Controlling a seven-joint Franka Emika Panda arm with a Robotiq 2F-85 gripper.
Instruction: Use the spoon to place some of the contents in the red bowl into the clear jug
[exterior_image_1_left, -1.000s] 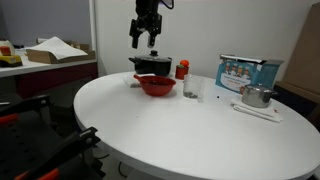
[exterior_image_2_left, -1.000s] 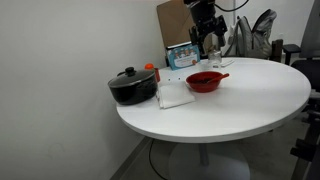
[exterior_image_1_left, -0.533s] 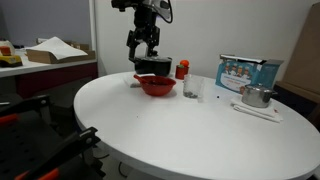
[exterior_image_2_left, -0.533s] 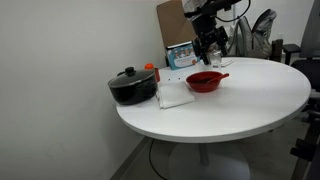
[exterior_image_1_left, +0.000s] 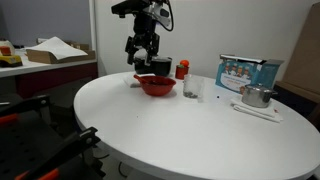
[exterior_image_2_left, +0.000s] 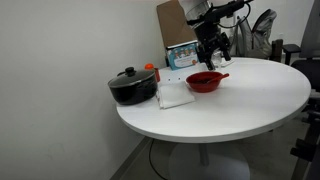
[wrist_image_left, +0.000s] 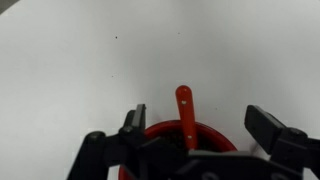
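My gripper should move down and over next, past the bowl's rim, toward the rounded loose end of the spoon's red handle.
The red bowl (exterior_image_1_left: 157, 86) sits on the round white table (exterior_image_1_left: 190, 125), also seen in an exterior view (exterior_image_2_left: 204, 81) and in the wrist view (wrist_image_left: 190, 150). A red-handled spoon (wrist_image_left: 186, 108) rests in it, handle sticking over the rim (exterior_image_2_left: 221, 76). The clear jug (exterior_image_1_left: 191, 89) stands beside the bowl; it is hard to make out elsewhere. My gripper (exterior_image_1_left: 143, 56) hangs open just above the bowl (exterior_image_2_left: 212, 52), fingers either side of the spoon handle (wrist_image_left: 197, 122), not touching it.
A black lidded pot (exterior_image_2_left: 132, 86) stands beside a white cloth (exterior_image_2_left: 175, 96). A red bottle with orange cap (exterior_image_1_left: 182, 69), a blue box (exterior_image_1_left: 247, 72) and a small metal pot (exterior_image_1_left: 256, 96) stand at the table's far side.
The gripper has come down and shifted toward the red bowl; it now hangs just above the spoon. Nothing on the table has moved.
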